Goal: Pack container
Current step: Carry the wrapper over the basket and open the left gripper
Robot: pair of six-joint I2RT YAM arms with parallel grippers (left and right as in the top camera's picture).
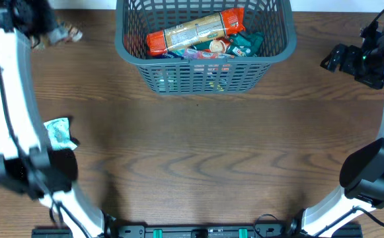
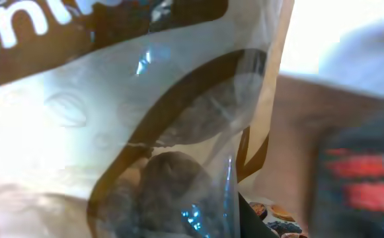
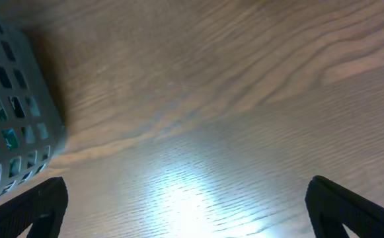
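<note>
I will swing my left gripper to the right in the overhead view and down over the orange packet (image 1: 195,30) to release, since the held packet hangs outside the basket.
The container (image 1: 205,58) is a dark grey slatted basket at the back middle of the table. It holds a long orange packet (image 1: 195,30) and several other snack packets. My left gripper (image 1: 46,30) is at the far left back, shut on a clear-windowed snack packet (image 1: 66,33). That packet (image 2: 145,119) fills most of the left wrist view and hides the fingers. My right gripper (image 1: 334,59) is open and empty to the right of the basket, above bare wood (image 3: 185,211). A corner of the basket (image 3: 13,119) shows at the left in the right wrist view.
A light blue packet (image 1: 59,132) lies on the table at the left, partly under my left arm. A printed part of the held packet (image 2: 277,218) shows at the bottom of the left wrist view. The table is brown wood.
</note>
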